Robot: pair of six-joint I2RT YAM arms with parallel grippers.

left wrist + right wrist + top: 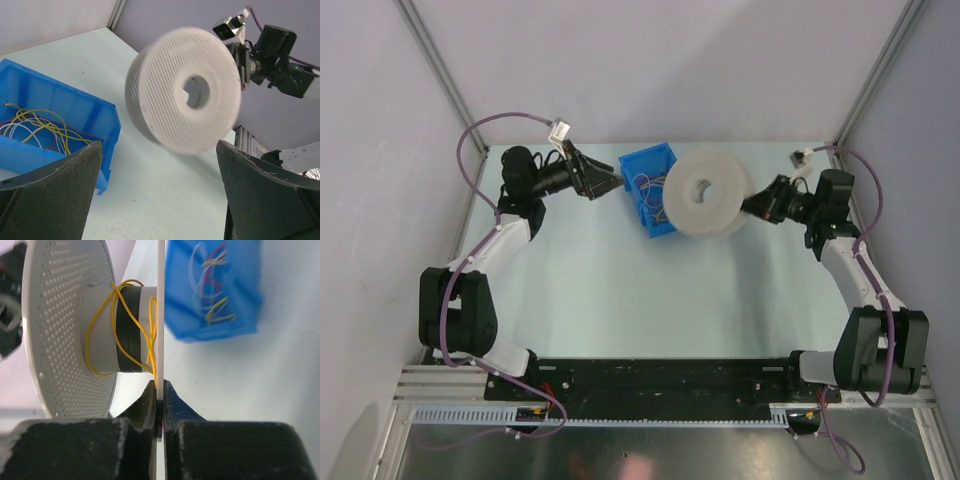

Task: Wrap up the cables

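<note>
The spool goes outward and down in my right gripper next, and the gripper releases the spool's rim on the far tabletop beside the bin. That tabletop lies bare.
A white perforated spool (pixel 705 192) hangs above the table at the back centre. My right gripper (pixel 752 206) is shut on the rim of one spool flange (pixel 160 315). A yellow cable (pixel 107 330) is looped loosely round the spool's core. More cables (pixel 37 127), yellow, white and red, lie tangled in a blue bin (pixel 649 188), also seen in the right wrist view (pixel 215 285). My left gripper (pixel 618 184) is open and empty beside the bin's left wall; the spool (pixel 185 97) is ahead of its fingers (pixel 50 195).
The blue bin (pixel 75 112) stands at the back centre, partly under the spool. Grey walls and metal frame posts (pixel 445 75) enclose the pale table. A black rail (pixel 660 375) runs along the near edge.
</note>
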